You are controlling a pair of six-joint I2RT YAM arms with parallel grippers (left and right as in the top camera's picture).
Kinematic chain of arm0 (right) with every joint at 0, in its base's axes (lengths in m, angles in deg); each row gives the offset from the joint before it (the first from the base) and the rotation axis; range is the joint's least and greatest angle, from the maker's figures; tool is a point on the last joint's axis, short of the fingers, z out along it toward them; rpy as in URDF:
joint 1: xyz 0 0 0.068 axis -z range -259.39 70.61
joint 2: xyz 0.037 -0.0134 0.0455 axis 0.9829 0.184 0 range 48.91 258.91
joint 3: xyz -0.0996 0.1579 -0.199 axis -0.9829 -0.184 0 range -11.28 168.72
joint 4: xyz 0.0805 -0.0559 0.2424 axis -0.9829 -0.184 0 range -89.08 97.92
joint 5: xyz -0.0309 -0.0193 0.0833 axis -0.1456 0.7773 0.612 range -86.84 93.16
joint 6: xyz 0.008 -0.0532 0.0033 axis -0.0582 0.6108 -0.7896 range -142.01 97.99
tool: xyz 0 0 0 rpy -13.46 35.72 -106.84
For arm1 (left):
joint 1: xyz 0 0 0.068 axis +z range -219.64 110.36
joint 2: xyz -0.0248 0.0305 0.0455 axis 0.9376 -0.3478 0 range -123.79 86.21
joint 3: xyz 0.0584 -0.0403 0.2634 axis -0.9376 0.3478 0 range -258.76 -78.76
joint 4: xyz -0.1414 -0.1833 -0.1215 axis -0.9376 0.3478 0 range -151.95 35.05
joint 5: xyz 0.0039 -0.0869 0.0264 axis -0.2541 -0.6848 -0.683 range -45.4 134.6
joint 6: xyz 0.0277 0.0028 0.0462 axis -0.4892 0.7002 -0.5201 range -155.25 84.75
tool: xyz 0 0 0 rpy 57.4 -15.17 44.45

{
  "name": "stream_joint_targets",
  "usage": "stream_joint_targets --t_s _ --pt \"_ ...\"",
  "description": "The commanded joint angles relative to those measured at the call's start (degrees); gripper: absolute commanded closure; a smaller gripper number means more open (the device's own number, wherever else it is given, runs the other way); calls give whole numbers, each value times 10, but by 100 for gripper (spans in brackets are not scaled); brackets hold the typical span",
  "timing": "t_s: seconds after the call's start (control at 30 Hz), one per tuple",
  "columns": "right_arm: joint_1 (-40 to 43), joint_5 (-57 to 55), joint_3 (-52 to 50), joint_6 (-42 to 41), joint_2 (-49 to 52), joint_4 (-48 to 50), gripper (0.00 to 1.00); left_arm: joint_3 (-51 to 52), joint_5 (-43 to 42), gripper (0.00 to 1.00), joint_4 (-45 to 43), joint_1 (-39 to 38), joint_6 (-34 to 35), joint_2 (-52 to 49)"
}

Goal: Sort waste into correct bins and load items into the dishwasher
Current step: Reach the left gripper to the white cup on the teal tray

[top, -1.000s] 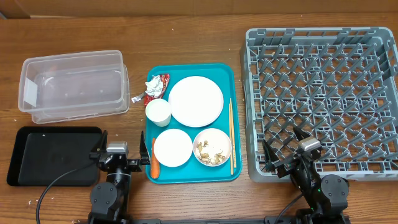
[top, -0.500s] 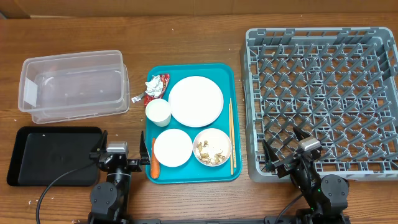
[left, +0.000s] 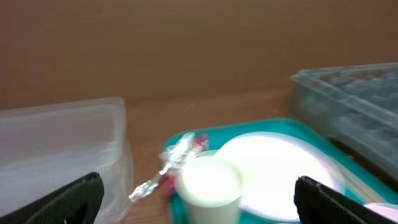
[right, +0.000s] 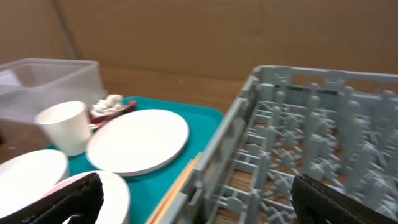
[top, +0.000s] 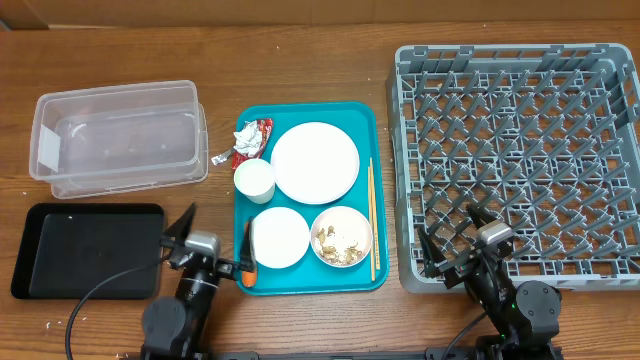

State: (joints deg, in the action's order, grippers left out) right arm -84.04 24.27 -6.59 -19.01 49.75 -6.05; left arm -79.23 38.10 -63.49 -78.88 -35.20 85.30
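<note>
The cup's opening faces up. My left gripper will next rise, tilt its fingers down and move outward over the cup, then lower onto its plate side (top: 272, 178) (left: 237, 180).
On the teal tray (top: 365, 115) lie a red-and-white wrapper (top: 250, 140), a cup (top: 255, 181), a large plate (top: 314, 162), an empty bowl (top: 280, 237), a bowl of rice-like scraps (top: 341, 236) and chopsticks (top: 372, 220). The orange carrot (top: 247, 270) lies at the tray's left rim, partly under my left gripper (top: 215, 232). That gripper is open and empty, facing the cup (left: 209, 186) and wrapper (left: 180, 155). My right gripper (top: 452, 235) is open and empty over the front left corner of the grey dish rack (top: 520, 150), beside the chopsticks (right: 177, 186).
The clear tub (top: 118, 135) stands at the back left. The black tray (top: 85, 250) lies in front of it, just left of my left arm. The rack's near wall (right: 249, 118) runs close along the teal tray's right side.
My left gripper has swung right toward the teal tray, and one finger now covers part of the carrot. The right arm has barely moved.
</note>
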Motion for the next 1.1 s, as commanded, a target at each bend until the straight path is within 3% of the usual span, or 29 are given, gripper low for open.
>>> stream_joint_targets --t_s 0.0,0.1,0.2,0.4,0.57,0.7,0.8,0.93,1.07 --pt "-2 70 0 -2 -7 7 0 -1 -179 0 -60 3 19 7" --pt "-2 96 11 -2 -7 1 0 -36 -171 0 -76 3 55 6" --pt "-2 96 44 -20 -7 -12 0 -104 -140 0 -28 3 56 -5" --pt "-2 90 136 -76 18 -73 0 -316 -115 0 172 3 62 -132" --pt "-2 90 220 -95 84 -186 0 -510 -122 0 366 2 65 -297" --pt "-2 100 266 -94 136 -234 0 -604 -124 0 453 2 54 -395" --pt "-2 115 276 -95 158 -229 0 -619 -138 0 460 2 47 -440" --pt "-2 162 276 -95 159 -226 0 -619 -264 0 442 2 47 -490" --pt "-2 193 276 -96 159 -227 0 -619 -322 0 425 2 49 -523"
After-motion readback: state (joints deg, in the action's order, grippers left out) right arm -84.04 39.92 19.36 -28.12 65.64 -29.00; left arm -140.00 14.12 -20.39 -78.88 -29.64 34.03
